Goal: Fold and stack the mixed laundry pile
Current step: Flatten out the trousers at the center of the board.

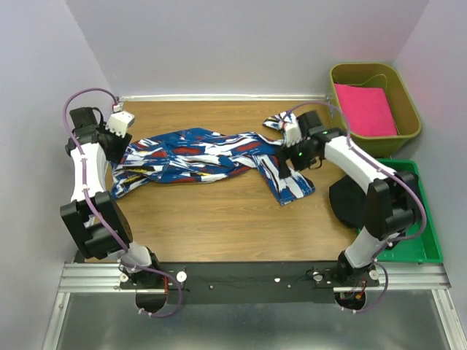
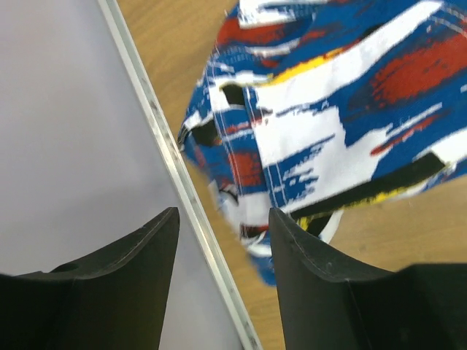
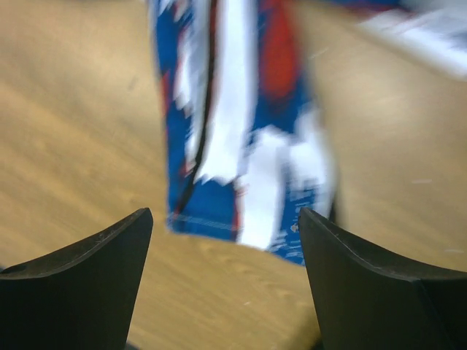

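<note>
The robot will lower its right gripper onto the cloth's hemmed end [image 1: 297,195] [image 3: 235,232] and close there, because that hem lies spread on bare wood below the open fingers.
The long blue cloth [image 1: 208,154] with white, red and black blotches lies stretched across the wooden table. Its left end shows in the left wrist view [image 2: 314,109] and a hemmed end shows blurred in the right wrist view [image 3: 233,146]. My left gripper [image 1: 117,148] is open and empty at the cloth's left end, next to the wall's metal strip [image 2: 182,189]; it also shows in the left wrist view [image 2: 222,213]. My right gripper [image 1: 283,165] is open and empty over the cloth's right part, with the hem just ahead of it [image 3: 225,213]. The plain black garment [image 1: 346,204] lies bunched at the table's right edge.
An olive bin [image 1: 410,102] at the back right holds a bright pink folded cloth [image 1: 365,109]. A green tray [image 1: 419,230] sits at the right, beside the black garment. White walls close the left, back and right sides. Bare wood [image 1: 219,219] lies in front of the cloth.
</note>
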### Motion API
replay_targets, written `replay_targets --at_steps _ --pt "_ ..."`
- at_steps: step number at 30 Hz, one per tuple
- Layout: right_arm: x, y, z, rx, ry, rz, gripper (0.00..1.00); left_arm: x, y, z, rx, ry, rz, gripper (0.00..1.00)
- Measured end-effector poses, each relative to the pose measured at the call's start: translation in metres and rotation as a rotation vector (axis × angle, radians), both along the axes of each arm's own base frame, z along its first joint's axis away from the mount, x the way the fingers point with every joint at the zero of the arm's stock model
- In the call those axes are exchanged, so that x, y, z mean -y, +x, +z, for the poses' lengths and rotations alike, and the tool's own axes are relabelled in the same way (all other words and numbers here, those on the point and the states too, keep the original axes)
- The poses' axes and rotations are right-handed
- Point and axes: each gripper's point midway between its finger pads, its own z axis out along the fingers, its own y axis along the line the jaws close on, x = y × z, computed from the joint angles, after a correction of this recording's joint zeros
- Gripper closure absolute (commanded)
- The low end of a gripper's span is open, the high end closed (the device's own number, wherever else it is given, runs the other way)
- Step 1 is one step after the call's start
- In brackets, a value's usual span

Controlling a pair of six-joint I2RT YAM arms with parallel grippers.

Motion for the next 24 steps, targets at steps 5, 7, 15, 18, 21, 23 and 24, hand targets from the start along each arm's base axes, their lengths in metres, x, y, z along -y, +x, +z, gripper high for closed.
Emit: replay_targets --at_steps 5,7,15,18,21,23,24 --pt "-0.031 -0.055 -0.048 -0.125 -0.051 0.132 0.12 -0.008 -0.039 -0.002 -0.03 -0.004 0.012 0.39" --pt "-0.034 -0.06 -0.064 -0.143 -0.078 0.148 0.11 -0.014 -0.05 -0.005 -0.04 -0.007 0.028 0.39" --pt "-0.029 -0.049 -0.096 -0.107 -0.205 0.138 0.44 -0.003 -0.106 -0.07 -0.192 -0.066 0.024 0.39" --pt "-0.028 -0.044 -0.097 -0.091 -0.235 0.129 0.67 0.004 -0.119 -0.092 -0.228 -0.071 0.005 0.39" --pt "-0.029 -0.041 -0.096 -0.086 -0.233 0.119 0.97 0.003 -0.121 -0.106 -0.228 -0.045 -0.005 0.39" --pt "-0.03 -0.039 -0.095 -0.078 -0.236 0.123 0.99 0.0 -0.118 -0.112 -0.219 -0.016 -0.008 0.46" --pt "-0.03 -0.039 -0.095 -0.078 -0.236 0.116 0.99 0.0 -0.117 -0.114 -0.217 -0.008 -0.01 0.51"
